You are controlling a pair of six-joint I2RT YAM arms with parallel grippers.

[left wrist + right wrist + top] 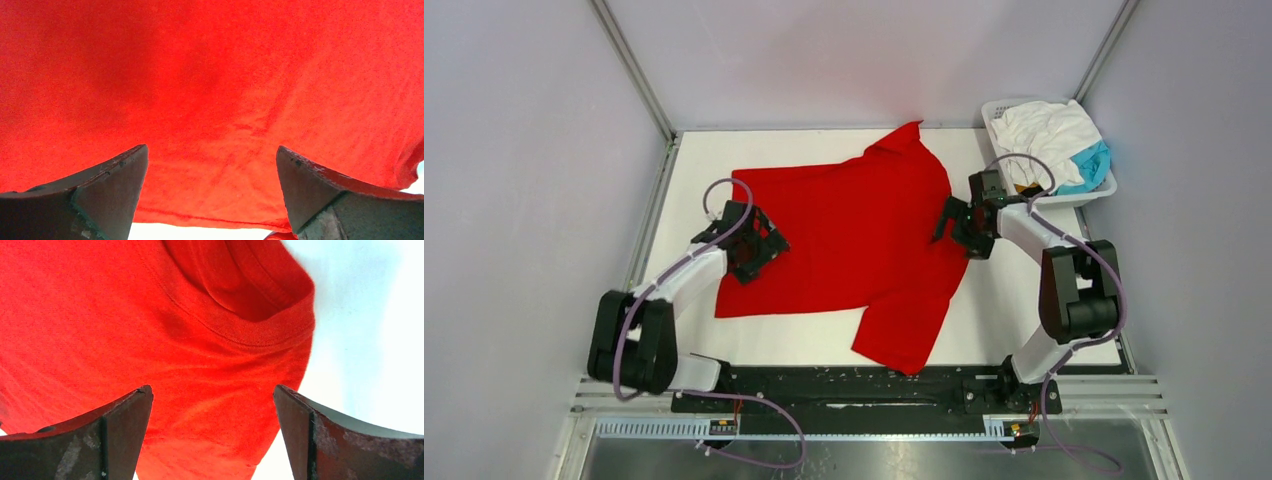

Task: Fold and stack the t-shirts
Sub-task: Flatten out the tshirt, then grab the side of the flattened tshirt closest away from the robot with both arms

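I should move my right gripper back and down onto the sleeve's nearest corner (pixel 910 371) to close there, because the near sleeve's end lies back by the table's front edge.
A bright red t-shirt (pixel 854 235) lies spread flat across the middle of the white table, one sleeve toward the back, one toward the front. My left gripper (pixel 762 243) is open over the shirt's left hem edge; the left wrist view shows red cloth (pixel 215 100) and the hem between the open fingers (pixel 115 185). My right gripper (pixel 954 225) is open over the shirt's right edge by the collar (pixel 260 325). White (pixel 1049 130) and teal (pixel 1089 165) shirts lie crumpled in the basket.
A white slotted plastic basket (pixel 1096 192) stands at the back right corner, just behind my right arm. Grey walls with metal rails close in the table on three sides. Bare white table (pixel 1014 300) shows to the right of the shirt.
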